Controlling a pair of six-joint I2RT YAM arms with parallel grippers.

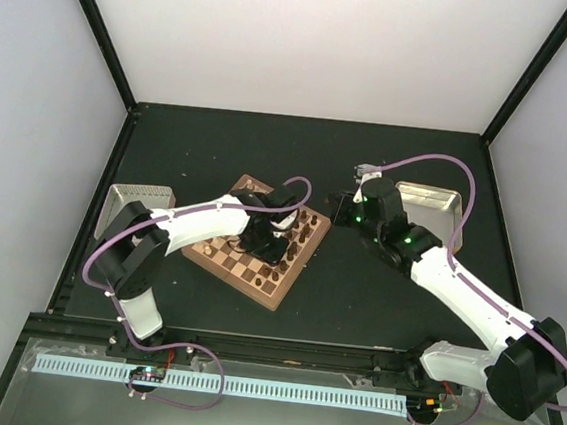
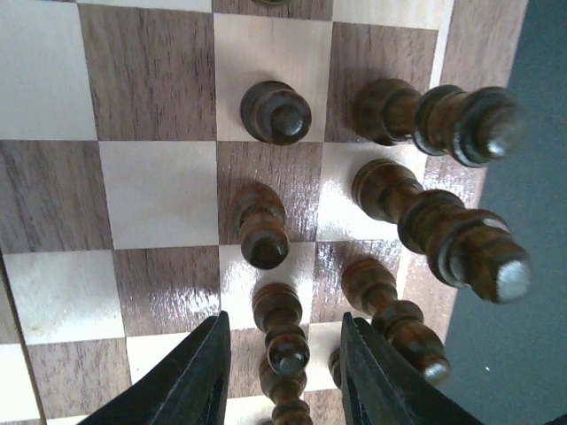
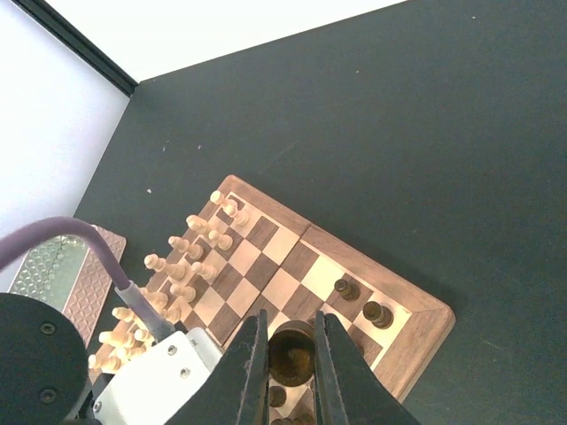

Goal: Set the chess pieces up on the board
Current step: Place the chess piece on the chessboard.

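My right gripper holds its dark piece and should next move back and down to the board's near corner square (image 1: 267, 287) to let go of the piece there. That end of the dark row is empty.
The board (image 1: 279, 284) lies at the table's middle, turned at an angle. Dark chess pieces (image 1: 297, 229) stand along its right side; pale ones (image 3: 182, 266) stand on the left side in the right wrist view. My left gripper (image 1: 259, 236) hangs low over the board, open. In the left wrist view (image 2: 283, 363) its jaws straddle a dark pawn (image 2: 285, 335) without touching it, with several dark pieces (image 2: 275, 112) ahead. My right gripper (image 1: 348, 212) is above the board's right corner, shut on a dark piece (image 3: 292, 356) whose round top faces the camera.
A metal tray (image 1: 142, 199) sits left of the board and another (image 1: 431, 201) at the right behind my right arm. The left tray also shows in the right wrist view (image 3: 55, 274). Black frame posts stand at the table's back corners.
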